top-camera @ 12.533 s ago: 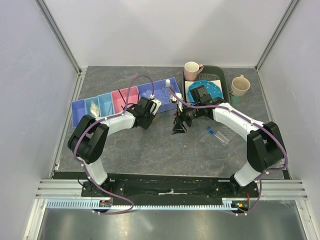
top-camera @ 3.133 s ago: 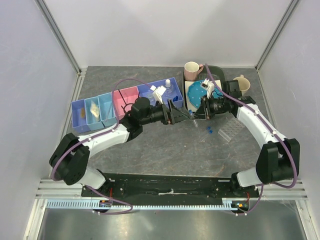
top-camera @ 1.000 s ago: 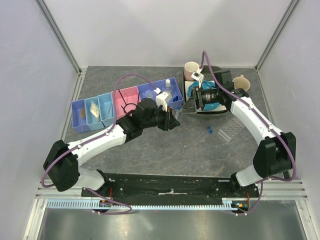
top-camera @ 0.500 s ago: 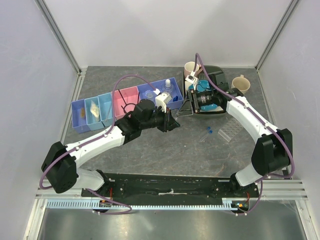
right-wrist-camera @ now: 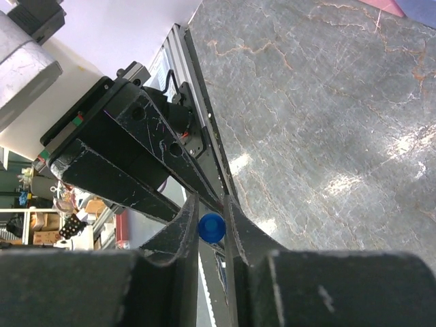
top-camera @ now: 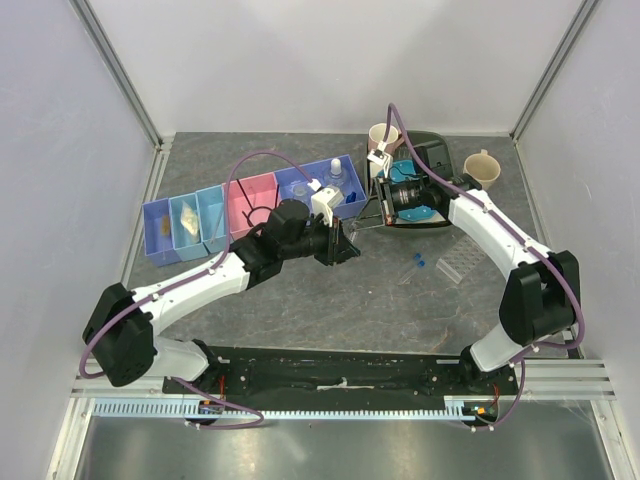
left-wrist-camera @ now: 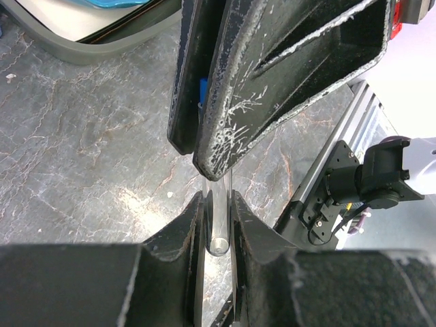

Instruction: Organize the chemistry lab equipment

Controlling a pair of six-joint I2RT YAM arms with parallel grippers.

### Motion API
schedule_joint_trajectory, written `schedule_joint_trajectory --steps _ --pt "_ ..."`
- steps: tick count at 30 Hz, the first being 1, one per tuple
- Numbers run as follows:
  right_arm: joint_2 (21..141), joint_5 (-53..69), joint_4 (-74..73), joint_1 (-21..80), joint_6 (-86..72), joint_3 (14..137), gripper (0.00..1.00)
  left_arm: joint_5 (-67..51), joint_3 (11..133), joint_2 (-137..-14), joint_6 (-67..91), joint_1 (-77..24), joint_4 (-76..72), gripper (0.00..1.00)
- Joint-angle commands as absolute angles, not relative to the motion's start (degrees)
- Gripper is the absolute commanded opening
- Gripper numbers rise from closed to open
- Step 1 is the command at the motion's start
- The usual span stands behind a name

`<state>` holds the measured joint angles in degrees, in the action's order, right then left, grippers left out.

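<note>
I will move my right gripper over the clear tube rack [top-camera: 461, 259], since it is empty, then tip the fingers down, lower the vial into a hole and release it.
A blue-capped vial is held in the air between my two grippers. In the left wrist view its clear tube [left-wrist-camera: 218, 231] sits pinched in my left gripper [left-wrist-camera: 218, 204]. My right gripper [right-wrist-camera: 210, 201] is shut on its blue cap [right-wrist-camera: 212, 227]. From above, the left gripper [top-camera: 345, 243] and right gripper [top-camera: 366, 218] meet tip to tip over the table's middle. Two more blue-capped vials [top-camera: 418, 262] lie on the table beside the clear tube rack [top-camera: 461, 259]. A white-capped clear bottle [top-camera: 335, 173] stands in the blue bin row [top-camera: 160, 222].
The bin row, with one pink section [top-camera: 247, 195], runs along the back left. A dark tray [top-camera: 438, 150] with a blue plate [top-camera: 408, 177] sits at the back right. A pink mug [top-camera: 381, 135] and a cream mug [top-camera: 482, 167] flank it.
My right gripper has gone from open to shut on the vial's blue cap and has shifted slightly left toward the left gripper. The left arm has risen and moved toward the right gripper.
</note>
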<state>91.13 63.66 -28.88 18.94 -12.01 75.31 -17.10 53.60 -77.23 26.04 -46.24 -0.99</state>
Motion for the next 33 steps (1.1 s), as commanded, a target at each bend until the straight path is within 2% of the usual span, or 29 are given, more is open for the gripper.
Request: schedule_joint_trajectory --steps 1,5,6,8,9,12,13,20,26,33 --pt "91.3 63.9 -26.6 18.9 -11.5 77.8 0.19 -18.5 54.0 -76.2 24.3 -46.3 -4.1 0.19" --pt "91.6 63.5 -26.8 18.8 -10.6 78.1 0.17 -18.4 54.2 -76.1 24.0 -46.2 -4.0 0.28" --pt "91.6 63.3 -26.8 18.8 -10.4 78.2 0.16 -17.9 54.1 -75.7 24.0 -46.2 -4.0 0.38" --pt "91.8 62.9 -26.8 18.5 -9.6 78.6 0.16 -17.4 53.6 -75.1 23.5 -46.1 -4.0 0.49" --pt "91.8 62.7 -27.0 18.5 -9.3 78.7 0.16 -16.2 53.4 -74.6 23.2 -46.1 -4.0 0.70" --pt "91.8 61.5 -27.8 18.2 -7.6 79.6 0.15 -12.6 51.6 -71.9 22.8 -46.1 -4.4 0.94" --pt "91.8 61.2 -28.2 18.1 -7.0 80.2 0.15 -11.5 50.7 -70.2 22.7 -46.0 -4.5 0.97" --pt "91.1 56.5 -33.8 15.0 1.3 81.4 0.16 -1.9 44.0 -61.3 22.3 -45.9 -7.2 0.99" --pt "89.1 51.7 -38.5 10.4 9.6 80.4 0.15 -0.2 40.4 -58.0 21.1 -45.3 -5.8 0.99" --pt "76.8 38.1 -38.0 7.3 21.2 68.0 0.17 -0.2 36.2 -56.4 23.1 -45.2 -6.2 0.99"
